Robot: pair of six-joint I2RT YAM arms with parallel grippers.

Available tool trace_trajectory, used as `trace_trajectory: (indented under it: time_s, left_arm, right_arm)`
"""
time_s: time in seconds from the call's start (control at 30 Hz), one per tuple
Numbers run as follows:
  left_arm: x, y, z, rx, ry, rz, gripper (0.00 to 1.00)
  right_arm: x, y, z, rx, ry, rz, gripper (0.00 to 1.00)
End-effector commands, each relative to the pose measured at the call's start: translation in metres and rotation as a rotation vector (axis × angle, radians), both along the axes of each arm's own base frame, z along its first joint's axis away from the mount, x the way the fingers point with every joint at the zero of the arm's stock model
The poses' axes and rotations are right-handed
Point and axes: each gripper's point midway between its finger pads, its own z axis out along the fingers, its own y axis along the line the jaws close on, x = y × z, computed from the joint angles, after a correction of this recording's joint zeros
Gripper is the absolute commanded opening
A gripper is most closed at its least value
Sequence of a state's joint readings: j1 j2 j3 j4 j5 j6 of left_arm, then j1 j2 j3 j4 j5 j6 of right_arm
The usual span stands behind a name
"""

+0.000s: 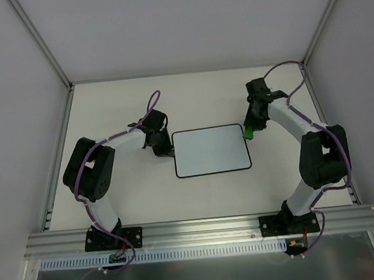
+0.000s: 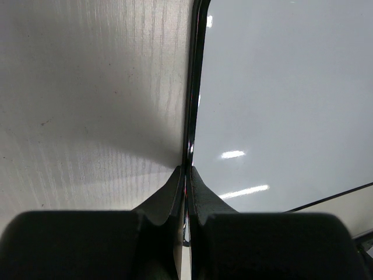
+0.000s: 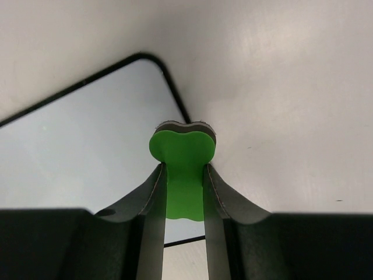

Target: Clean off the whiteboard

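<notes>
Bare table lies below my right gripper and to its right in the top view, so next it should move off the whiteboard (image 1: 211, 150) and down to let go of the eraser.
The whiteboard (image 1: 211, 150) lies flat in the middle of the table, and its white face shows no marks. My left gripper (image 1: 163, 147) is shut, its tips down on the board's black left border (image 2: 191, 116); in the left wrist view that gripper (image 2: 187, 170) sits on the line between table and whiteboard (image 2: 280, 87). My right gripper (image 1: 248, 131) hovers at the board's far right corner, shut on a green eraser (image 1: 247, 132). The right wrist view shows the eraser (image 3: 182, 151) pinched in the right gripper (image 3: 183, 166), felt side down, beside the rounded corner of the whiteboard (image 3: 87, 146).
Grey walls and aluminium posts (image 1: 43, 45) enclose the cream table (image 1: 123, 106) on three sides. A metal rail (image 1: 196, 229) with both arm bases runs along the near edge. Purple cables loop off each arm.
</notes>
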State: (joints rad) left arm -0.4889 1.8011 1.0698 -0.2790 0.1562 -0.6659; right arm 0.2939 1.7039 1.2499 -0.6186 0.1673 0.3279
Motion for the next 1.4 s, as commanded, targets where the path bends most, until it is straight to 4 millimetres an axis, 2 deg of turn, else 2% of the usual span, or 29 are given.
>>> trace_trajectory:
  time_s: [0.0, 0.03, 0.07, 0.2, 0.37, 0.5, 0.6, 0.7, 0.73, 0.83, 0.87, 0.93, 0.97, 1.0, 1.07, 1.1, 1.13, 1.23, 1.27, 1.33, 1.37]
  left_arm:
    - [-0.012, 0.022, -0.007, 0.077, 0.033, 0.023, 0.00]
    - [-0.011, 0.022, -0.006, 0.076, 0.030, 0.022, 0.00]
    - [-0.011, 0.022, -0.005, 0.074, 0.027, 0.022, 0.00]
    - [-0.009, 0.021, -0.004, 0.073, 0.026, 0.023, 0.00]
    - [-0.009, 0.021, -0.004, 0.072, 0.025, 0.018, 0.00]
    - [-0.008, 0.021, -0.002, 0.074, 0.018, 0.017, 0.00]
    - [-0.006, 0.022, 0.001, 0.076, 0.004, 0.018, 0.00]
    - [-0.003, 0.021, 0.007, 0.071, -0.013, 0.015, 0.05]
    - [-0.002, 0.021, 0.008, 0.072, -0.019, 0.015, 0.09]
    - [0.000, 0.020, 0.015, 0.062, -0.036, 0.015, 0.16]
    - [0.001, 0.018, 0.018, 0.057, -0.044, 0.012, 0.21]
    - [0.004, 0.017, 0.025, 0.046, -0.057, 0.012, 0.26]
    - [0.005, 0.016, 0.031, 0.038, -0.073, 0.010, 0.32]
    - [0.007, 0.015, 0.037, 0.034, -0.087, 0.008, 0.35]
    - [0.011, 0.014, 0.053, 0.022, -0.128, 0.000, 0.44]
    - [0.015, 0.015, 0.062, 0.028, -0.152, -0.004, 0.54]
    - [0.016, 0.017, 0.070, 0.033, -0.171, -0.007, 0.60]
    - [0.024, 0.025, 0.109, 0.056, -0.276, -0.012, 0.86]
    - [0.024, 0.030, 0.128, 0.058, -0.328, -0.021, 0.92]
    - [0.029, 0.043, 0.155, 0.109, -0.408, -0.007, 0.99]
    - [0.027, 0.049, 0.179, 0.110, -0.477, -0.004, 0.99]
  right_arm:
    - [0.009, -0.055, 0.023, -0.039, -0.048, -0.087, 0.02]
    - [0.009, -0.066, 0.020, -0.046, -0.036, -0.108, 0.03]
    - [0.013, -0.086, 0.015, -0.053, -0.024, -0.148, 0.04]
    - [0.022, -0.114, -0.004, -0.013, 0.002, -0.217, 0.05]
    - [0.030, -0.135, -0.026, 0.006, 0.040, -0.279, 0.11]
    - [0.029, -0.138, -0.038, -0.004, 0.067, -0.288, 0.17]
    - [0.027, -0.138, -0.038, -0.003, 0.069, -0.290, 0.30]
    - [0.026, -0.138, -0.031, -0.005, 0.047, -0.290, 0.44]
    - [0.025, -0.140, -0.029, -0.013, 0.044, -0.294, 0.55]
    - [0.022, -0.142, -0.017, -0.023, 0.011, -0.295, 0.80]
    - [0.020, -0.144, -0.013, -0.030, 0.004, -0.297, 0.83]
    - [0.016, -0.145, 0.005, -0.041, -0.045, -0.294, 0.93]
    - [0.014, -0.146, 0.012, -0.045, -0.063, -0.293, 0.96]
    - [0.011, -0.146, 0.030, -0.052, -0.109, -0.282, 0.99]
    - [0.006, -0.148, 0.052, -0.069, -0.156, -0.264, 0.99]
    - [0.001, -0.149, 0.063, -0.081, -0.176, -0.254, 0.99]
    - [-0.004, -0.151, 0.087, -0.097, -0.239, -0.237, 0.99]
    - [-0.014, -0.151, 0.129, -0.118, -0.354, -0.199, 0.99]
    - [-0.021, -0.152, 0.160, -0.137, -0.442, -0.180, 0.99]
    - [-0.030, -0.153, 0.192, -0.156, -0.533, -0.164, 0.99]
    - [-0.041, -0.152, 0.222, -0.167, -0.625, -0.157, 0.99]
